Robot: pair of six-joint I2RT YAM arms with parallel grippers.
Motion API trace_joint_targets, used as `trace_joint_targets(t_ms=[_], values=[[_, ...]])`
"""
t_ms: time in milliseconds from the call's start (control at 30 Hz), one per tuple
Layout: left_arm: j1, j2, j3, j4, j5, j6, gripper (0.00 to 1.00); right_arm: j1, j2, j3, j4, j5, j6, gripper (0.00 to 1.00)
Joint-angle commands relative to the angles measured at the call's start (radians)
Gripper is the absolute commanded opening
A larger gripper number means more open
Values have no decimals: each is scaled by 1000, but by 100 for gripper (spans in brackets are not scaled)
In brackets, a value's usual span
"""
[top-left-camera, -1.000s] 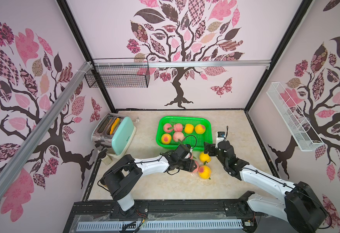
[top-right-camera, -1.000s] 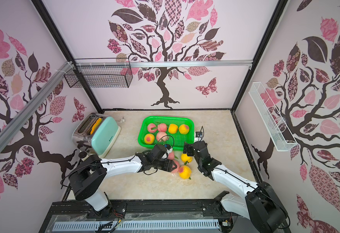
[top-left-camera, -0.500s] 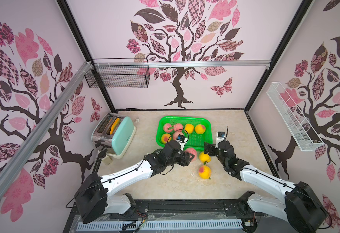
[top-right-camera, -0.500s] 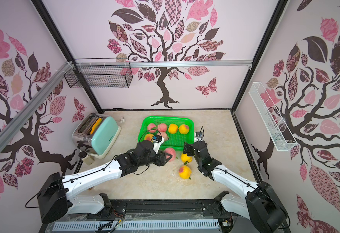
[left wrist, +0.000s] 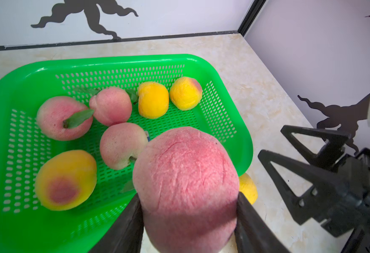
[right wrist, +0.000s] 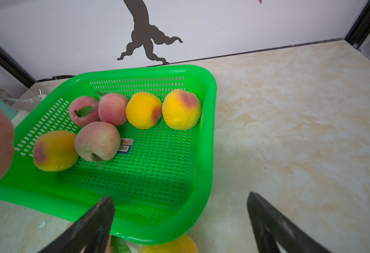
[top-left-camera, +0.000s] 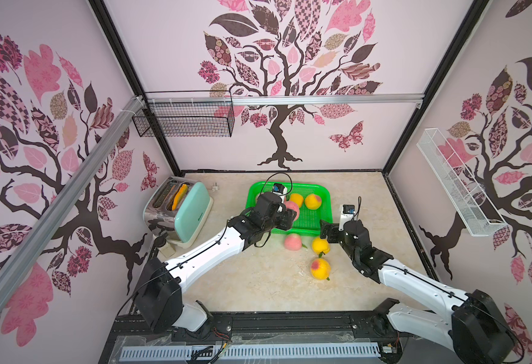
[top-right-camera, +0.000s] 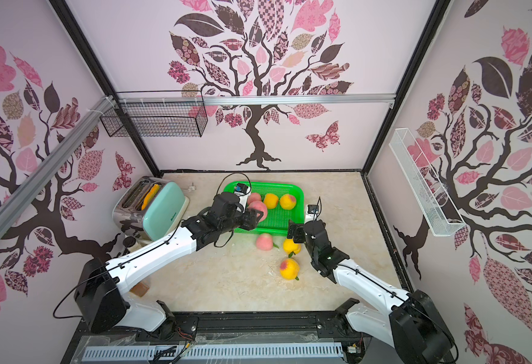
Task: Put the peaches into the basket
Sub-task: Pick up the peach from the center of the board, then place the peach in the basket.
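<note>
The left gripper will next go down into the basket and let go of the pink peach on the basket's bare bottom, which is below the gripper and still has room.
The green basket (top-left-camera: 302, 186) (left wrist: 113, 59) (right wrist: 210, 109) stands at the back of the table and holds several peaches (right wrist: 97, 140) (left wrist: 122, 144), pink and yellow. My left gripper (top-left-camera: 288, 217) (left wrist: 187, 197) is shut on a pink peach (top-left-camera: 292, 206) (top-right-camera: 258, 209) (left wrist: 186, 170), held above the basket's near rim. On the table in front of the basket lie a pink peach (top-left-camera: 292, 242), a yellow peach (top-left-camera: 320, 245) and a yellow-red peach (top-left-camera: 320, 268). My right gripper (top-left-camera: 327, 232) (right wrist: 179, 197) stands open and empty at the basket's near right corner, just above the yellow peach.
A mint toaster (top-left-camera: 182, 214) with an orange slice in a slot stands left of the basket, and its plug (top-left-camera: 215, 188) lies behind it. A black wire basket (top-left-camera: 184, 118) hangs on the back wall. A white wire basket (top-left-camera: 457, 186) hangs on the right wall.
My left gripper lifted a pink peach from the group on the table and carried it back over the basket's near rim. The right arm stayed still.
</note>
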Motion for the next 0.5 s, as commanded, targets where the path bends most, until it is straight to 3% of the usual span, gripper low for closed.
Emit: trace_joint_targets(t_ms=[0, 467], values=[[0, 63, 91, -13, 10, 51, 55, 5, -17, 26, -13, 1, 1, 97], [55, 282, 195, 49, 62, -9, 55, 5, -32, 19, -14, -21, 20, 97]])
